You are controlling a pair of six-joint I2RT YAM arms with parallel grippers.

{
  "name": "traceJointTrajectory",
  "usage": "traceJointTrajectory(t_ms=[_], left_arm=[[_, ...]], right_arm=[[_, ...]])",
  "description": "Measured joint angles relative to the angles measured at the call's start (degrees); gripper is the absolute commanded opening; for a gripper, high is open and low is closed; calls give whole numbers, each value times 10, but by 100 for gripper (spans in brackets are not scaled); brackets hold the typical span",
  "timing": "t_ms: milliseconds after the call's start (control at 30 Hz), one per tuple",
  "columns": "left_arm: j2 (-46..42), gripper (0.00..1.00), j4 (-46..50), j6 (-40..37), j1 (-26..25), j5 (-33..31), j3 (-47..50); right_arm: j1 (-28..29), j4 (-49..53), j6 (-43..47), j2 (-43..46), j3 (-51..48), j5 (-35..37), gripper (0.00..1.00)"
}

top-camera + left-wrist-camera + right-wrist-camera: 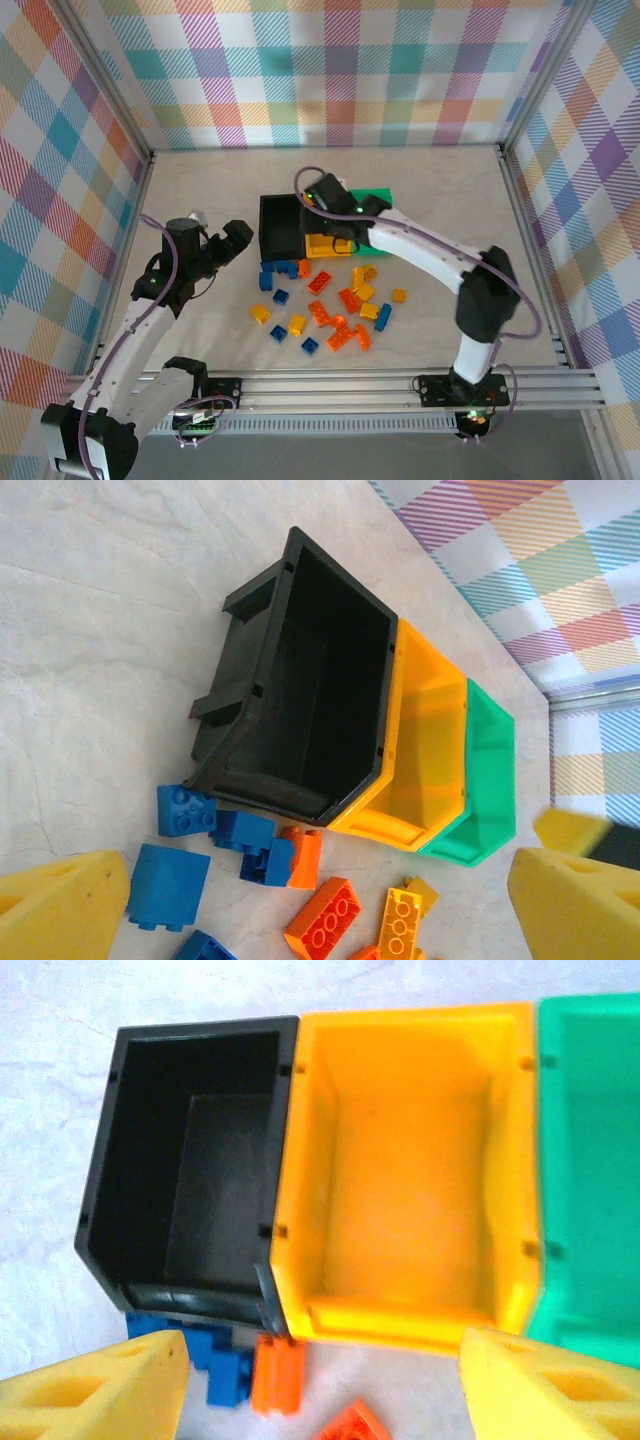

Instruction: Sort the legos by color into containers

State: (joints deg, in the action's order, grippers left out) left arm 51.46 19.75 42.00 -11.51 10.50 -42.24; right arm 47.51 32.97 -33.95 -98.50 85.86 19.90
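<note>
Next, my right gripper draws back, turns to match the blue brick by the yellow ones and lowers astride it, since that brick lies slanted, back and below.
Three bins stand in a row: black (280,228) (315,685) (190,1165), yellow-orange (425,745) (410,1160), green (375,197) (490,770) (590,1150). The black and yellow-orange bins hold nothing. The legos (330,300) lie scattered on the table in front of them, blue (167,885) (225,1360), orange (322,915) (277,1372) and yellow (400,920). My left gripper (237,240) (320,925) hangs open left of the black bin, above the blue bricks. My right gripper (330,215) (322,1400) is open above the front of the yellow-orange bin, nothing between its fingers.
The right arm (420,245) reaches across the green and yellow-orange bins, hiding part of them from above. Plaid walls and metal rails (530,230) close in the table on three sides. Bare tabletop (200,190) lies left of and behind the bins.
</note>
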Motion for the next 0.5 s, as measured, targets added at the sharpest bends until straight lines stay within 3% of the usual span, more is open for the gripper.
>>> traceJointTrajectory(t_ms=[333,500], left_arm=[[-19,96,-8,21,0,1,28],[-15,96,-11,24,0,8,52]], right_arm=[[-18,116,-26,198,-268,-74,69],[-2,180,-64,236,-332,-92,67]])
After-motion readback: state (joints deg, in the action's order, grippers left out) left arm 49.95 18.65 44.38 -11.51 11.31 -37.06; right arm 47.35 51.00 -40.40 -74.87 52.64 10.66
